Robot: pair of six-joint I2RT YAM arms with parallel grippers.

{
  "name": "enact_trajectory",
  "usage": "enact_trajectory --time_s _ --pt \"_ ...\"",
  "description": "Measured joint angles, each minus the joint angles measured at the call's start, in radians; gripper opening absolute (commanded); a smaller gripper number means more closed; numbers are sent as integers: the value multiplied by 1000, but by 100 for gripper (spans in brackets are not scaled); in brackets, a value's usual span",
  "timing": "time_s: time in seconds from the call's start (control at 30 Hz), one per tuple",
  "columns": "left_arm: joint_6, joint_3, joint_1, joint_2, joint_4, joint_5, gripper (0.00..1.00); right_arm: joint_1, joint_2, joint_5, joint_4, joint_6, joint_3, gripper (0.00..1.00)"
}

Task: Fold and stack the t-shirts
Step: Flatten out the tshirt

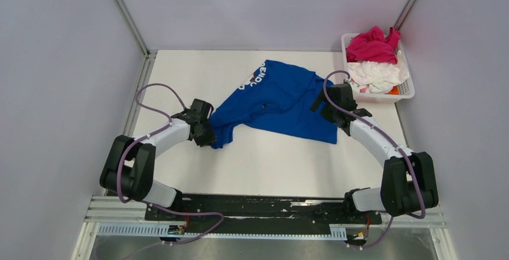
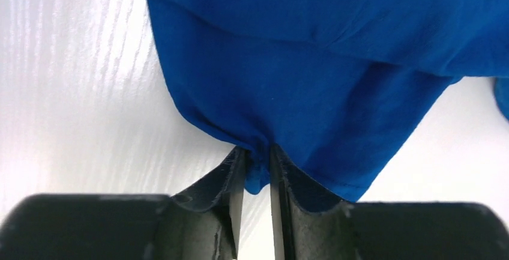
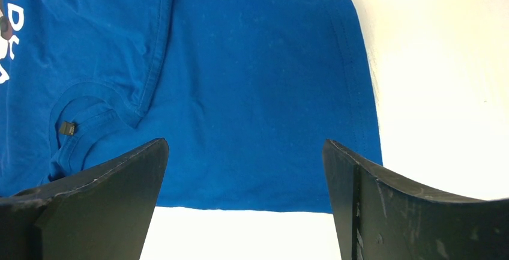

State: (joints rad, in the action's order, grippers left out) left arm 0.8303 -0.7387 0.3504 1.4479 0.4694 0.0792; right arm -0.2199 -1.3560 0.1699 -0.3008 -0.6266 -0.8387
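Next, my right gripper lowers its open fingers back onto the shirt's loose near corner [image 1: 334,140], which lies below and back, as the other corner is already pinched.
The royal blue t-shirt [image 1: 279,101] lies crumpled in the middle of the table, white lettering at its far edge. My left gripper [image 1: 209,139] is shut on the shirt's near-left corner; in the left wrist view the blue cloth [image 2: 300,80] is pinched between the fingers [image 2: 258,158]. My right gripper [image 1: 318,105] is open and empty over the shirt's right edge; the right wrist view shows the blue shirt [image 3: 240,92] with its hem between the wide-apart fingers [image 3: 245,152]. The magenta pink t-shirt [image 1: 373,45] and the white t-shirt [image 1: 377,74] lie bunched in the basket.
A small white lattice basket [image 1: 409,89] stands at the back right corner of the white table [image 1: 264,164], close to my right gripper. Something orange [image 1: 393,90] shows under the white shirt. Grey walls enclose the table on three sides.
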Motion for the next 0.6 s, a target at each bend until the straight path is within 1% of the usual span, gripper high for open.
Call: enact_trajectory --time_s 0.07,0.1,0.17,0.4,0.6 --pt "-2 -7 0 15 -16 -8 17 0 0 4 0 0 0 100" --pt "-4 -9 0 21 -26 -15 6 0 -1 5 0 0 0 100" --pt "-5 -10 1 28 -40 -26 0 0 -2 6 0 0 0 100" --pt "-16 -19 3 31 -39 -35 0 0 -2 11 -10 -4 0 100" --pt "-45 19 4 -50 3 12 0 0 19 3 -119 -35 6 100"
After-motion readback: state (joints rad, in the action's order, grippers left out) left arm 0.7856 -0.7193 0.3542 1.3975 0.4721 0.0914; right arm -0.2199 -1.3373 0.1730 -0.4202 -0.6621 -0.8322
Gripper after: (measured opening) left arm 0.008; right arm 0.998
